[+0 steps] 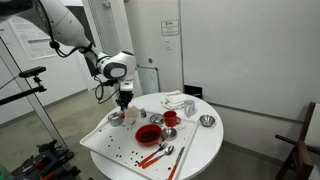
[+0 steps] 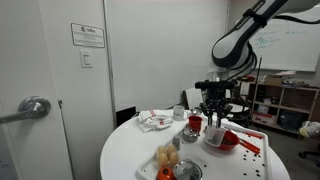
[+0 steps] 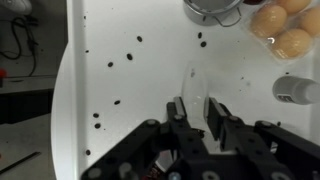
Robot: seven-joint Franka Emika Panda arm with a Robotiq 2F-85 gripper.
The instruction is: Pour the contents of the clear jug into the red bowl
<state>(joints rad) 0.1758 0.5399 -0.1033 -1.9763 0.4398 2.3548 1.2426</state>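
Note:
My gripper should next move toward the board (image 1: 119, 138) (image 3: 138, 92) edge, to the left in the wrist view, and lower the jug onto the board, as dark beans are in the red bowl.
My gripper (image 3: 196, 112) has its two black fingers closed on the sides of the clear jug (image 3: 194, 85), a small see-through vessel seen from above over the white board. In both exterior views the gripper (image 1: 124, 100) (image 2: 215, 115) hangs just above the table, beside the red bowl (image 1: 148, 133) (image 2: 229, 140). The jug shows below the fingers (image 2: 214, 134). The red bowl is wide and shallow with a dark inside. I cannot tell whether the jug rests on the board or is lifted a little.
A taller red cup (image 1: 171, 118) (image 2: 194, 123) stands near the bowl. Shiny metal bowls (image 1: 207, 121) (image 1: 116, 117) (image 3: 210, 10) sit on the round white table (image 1: 200, 150). Orange utensils (image 1: 154, 156) lie at its front. Dark beans (image 3: 118, 102) are scattered on the board. Orange-yellow round items (image 3: 281, 25) lie nearby.

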